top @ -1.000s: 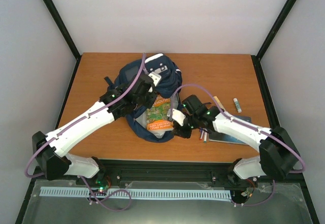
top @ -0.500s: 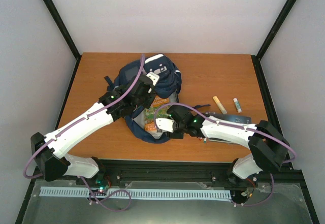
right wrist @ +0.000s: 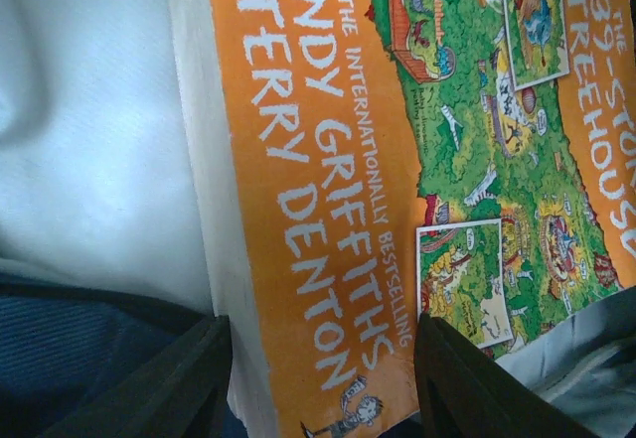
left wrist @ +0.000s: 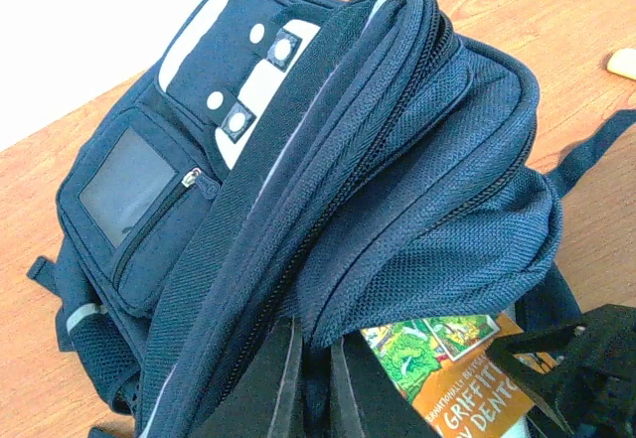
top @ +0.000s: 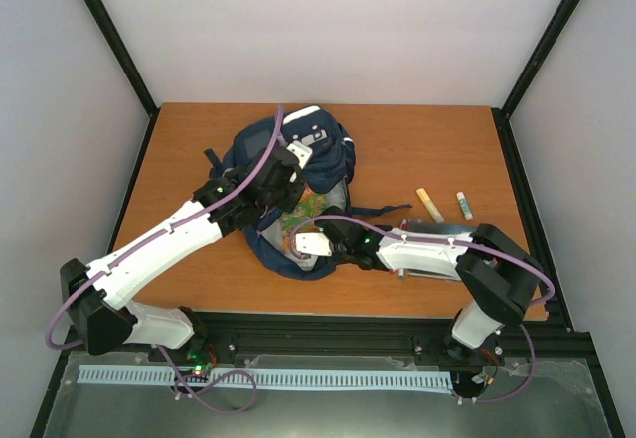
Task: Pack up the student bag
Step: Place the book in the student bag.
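I will bring the bag's upper flap down and back over the bag's opening (top: pixel 309 209) with my left gripper and let go of it, since the orange paperback book is inside the bag (top: pixel 260 150).
The navy student bag (top: pixel 260 150) lies in the middle of the table with its mouth toward the arms. My left gripper (top: pixel 286 176) is shut on the edge of the bag's upper flap (left wrist: pixel 397 160) and holds it up; its fingers (left wrist: pixel 283 383) pinch the fabric. An orange paperback book (left wrist: pixel 452 364) lies inside the mouth. My right gripper (top: pixel 312 243) is at the opening. In the right wrist view its dark fingers (right wrist: pixel 184 383) stand apart over the near end of the book (right wrist: pixel 328 210), with the bag's pale lining (right wrist: pixel 89 130) beside it.
Two small glue sticks (top: pixel 429 205) (top: pixel 464 205) lie on the table to the right of the bag. A dark flat notebook (top: pixel 459 230) lies partly under the right arm. The table ends at a black frame rail (top: pixel 328 319) in front.
The right gripper has moved left into the bag's mouth and its jaws have widened. The book sits deeper inside, with less of it showing from above. The left arm has held still.
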